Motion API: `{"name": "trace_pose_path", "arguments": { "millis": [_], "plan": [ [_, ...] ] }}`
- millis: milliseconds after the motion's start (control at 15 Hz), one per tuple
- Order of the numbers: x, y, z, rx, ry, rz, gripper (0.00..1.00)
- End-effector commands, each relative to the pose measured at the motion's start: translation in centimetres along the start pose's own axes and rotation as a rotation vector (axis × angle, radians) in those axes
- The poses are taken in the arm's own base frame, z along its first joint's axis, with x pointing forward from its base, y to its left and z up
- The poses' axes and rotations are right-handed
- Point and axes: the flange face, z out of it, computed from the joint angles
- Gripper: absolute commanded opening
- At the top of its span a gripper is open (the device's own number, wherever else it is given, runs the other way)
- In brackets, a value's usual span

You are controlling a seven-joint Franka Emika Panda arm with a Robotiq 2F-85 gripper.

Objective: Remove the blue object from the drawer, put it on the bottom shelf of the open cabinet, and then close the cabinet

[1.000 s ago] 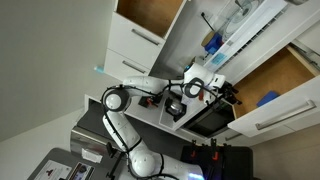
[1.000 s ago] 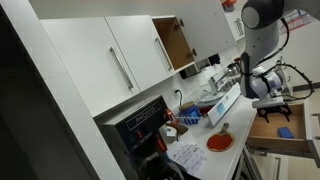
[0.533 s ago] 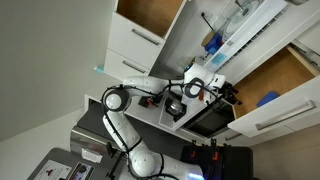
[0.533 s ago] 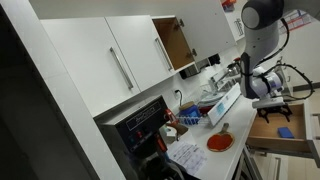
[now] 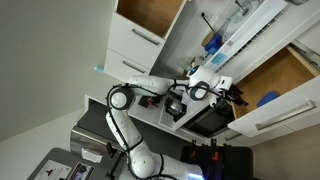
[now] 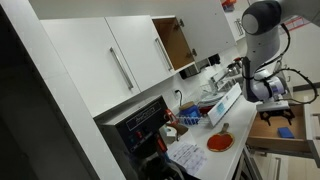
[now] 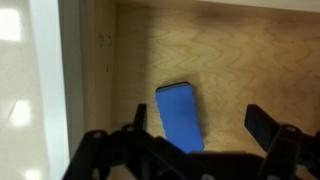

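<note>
Next, the gripper moves down with its open fingers astride the blue object's long sides and closes, since the blue object (image 5: 267, 98) (image 7: 181, 118) lies flat on the drawer's bottom below.
The blue object (image 7: 180, 115) lies flat on the light wood floor of the open drawer (image 7: 235, 55). In the wrist view my gripper (image 7: 200, 128) is open, and its two dark fingers flank the blue object from above without touching it. In both exterior views the gripper (image 5: 236, 97) (image 6: 281, 99) hovers at the drawer (image 5: 288, 72) (image 6: 262, 131), a little apart from the blue object (image 5: 267, 98) (image 6: 284, 131). The cabinet (image 5: 150, 12) (image 6: 176, 42) stands open, and its brown wood interior shows.
White shelving with a darker blue item (image 5: 212, 43) and clutter sits between cabinet and drawer. A black appliance (image 5: 205, 118) is under the arm. A red paddle (image 6: 219, 142) and small items lie on the counter. Closed white doors (image 6: 110, 60) are beside the cabinet.
The gripper has moved a little further toward the open drawer and the blue object. Nothing has been taken hold of.
</note>
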Motion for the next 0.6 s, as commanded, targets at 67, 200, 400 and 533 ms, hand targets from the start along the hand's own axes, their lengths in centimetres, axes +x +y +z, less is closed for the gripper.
{"name": "trace_pose_path", "arguments": {
  "millis": [67,200,400,533],
  "plan": [
    [1.8,0.7,2.2,0.055,-0.003,-0.057,1.00],
    [2.5,1.1,3.1,0.061,-0.001,-0.073,1.00],
    [3.3,1.2,4.6,0.069,0.020,-0.082,1.00],
    [3.6,0.9,5.6,0.077,0.039,-0.083,1.00]
  ]
}}
